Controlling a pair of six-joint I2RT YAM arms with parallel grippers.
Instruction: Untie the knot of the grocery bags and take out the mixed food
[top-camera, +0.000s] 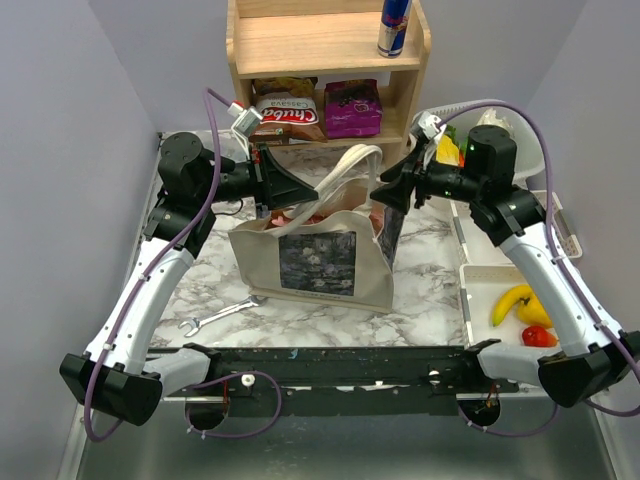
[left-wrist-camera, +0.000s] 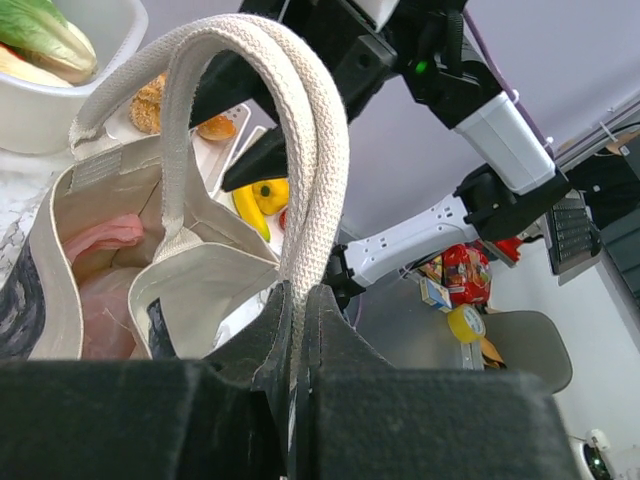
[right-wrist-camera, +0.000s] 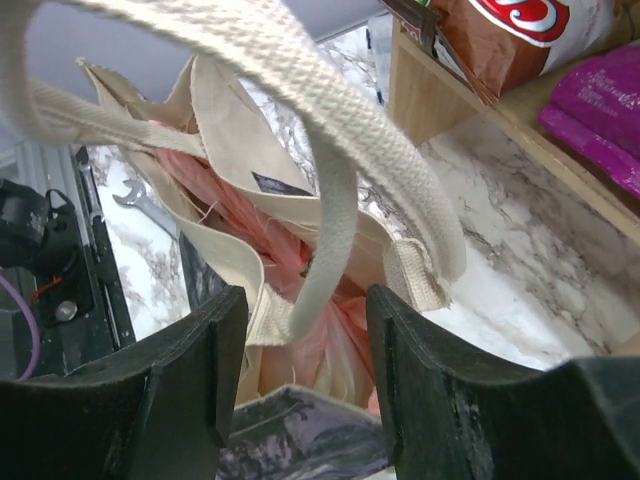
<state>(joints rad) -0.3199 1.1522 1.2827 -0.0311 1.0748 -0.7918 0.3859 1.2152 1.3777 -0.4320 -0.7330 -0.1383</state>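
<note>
The left gripper draws the tote's woven handle outward toward the Chuba chip bag next, then opens, since the tote's handles arch together over the tote's opening.
The beige canvas tote with a dark printed panel stands upright mid-table. The pink plastic bag sits inside it and also shows in the left wrist view; its knot is not visible. My left gripper is shut on the tote's woven handle at the bag's upper left. My right gripper is open at the tote's upper right corner, its fingers on either side of the other handle. A banana, a yellow pepper and a red pepper lie in the white tray.
A wrench lies on the marble in front of the tote. A wooden shelf behind holds a Chuba chip bag, a purple packet and a drink can. A white basket is at the back right.
</note>
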